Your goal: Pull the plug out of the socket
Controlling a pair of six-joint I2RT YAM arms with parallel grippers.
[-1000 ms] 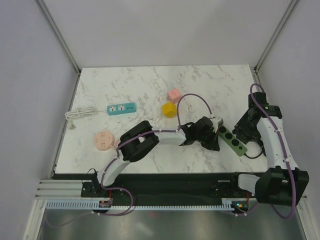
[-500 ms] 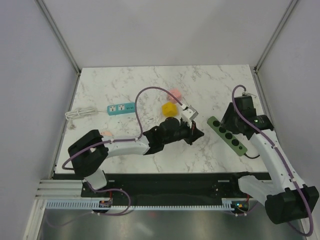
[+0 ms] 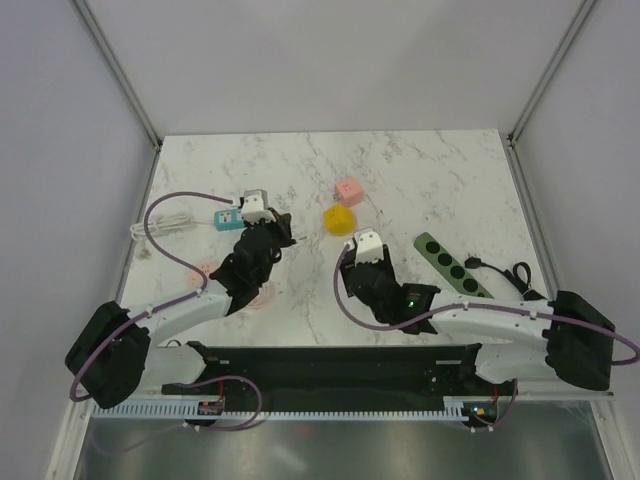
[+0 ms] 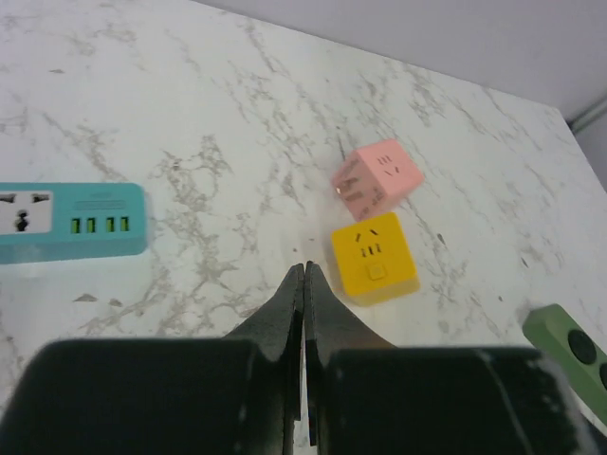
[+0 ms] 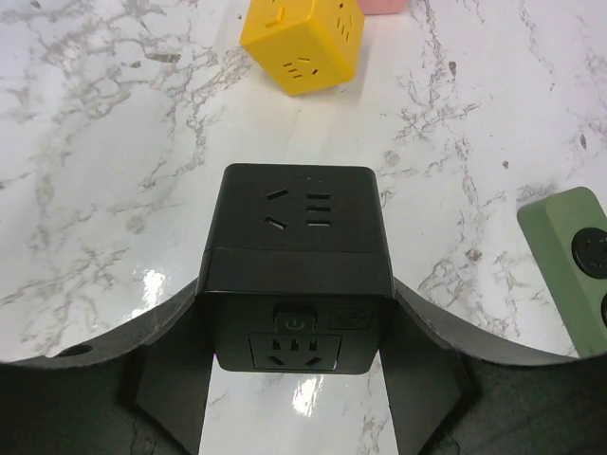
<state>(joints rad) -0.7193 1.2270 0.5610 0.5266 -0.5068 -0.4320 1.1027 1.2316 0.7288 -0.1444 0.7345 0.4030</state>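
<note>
The black socket cube (image 5: 299,242) comes down to the left in the top view with my right gripper next and is released, since bare marble lies below there.
My right gripper (image 5: 299,296) is shut on a black socket cube (image 5: 299,242), one finger pressed on each side, just above the marble. No plug shows in the cube's visible faces. In the top view this gripper (image 3: 360,264) sits mid-table. A green power strip (image 3: 452,265) lies to its right. A black plug and coiled cord (image 3: 476,264) rest against the strip; I cannot tell whether the plug is seated. My left gripper (image 4: 305,268) is shut and empty, pointing at a yellow socket cube (image 4: 373,256).
A pink socket cube (image 4: 377,176) lies just beyond the yellow one. A teal power strip (image 4: 71,220) lies at the left, its white cord (image 3: 142,231) near the table's left edge. The yellow cube (image 5: 302,38) is ahead of the black cube. Grey walls enclose the table.
The left arm has swung from the table's middle-right over to the left, near the teal strip. The right arm has come in from the right edge to the middle.
</note>
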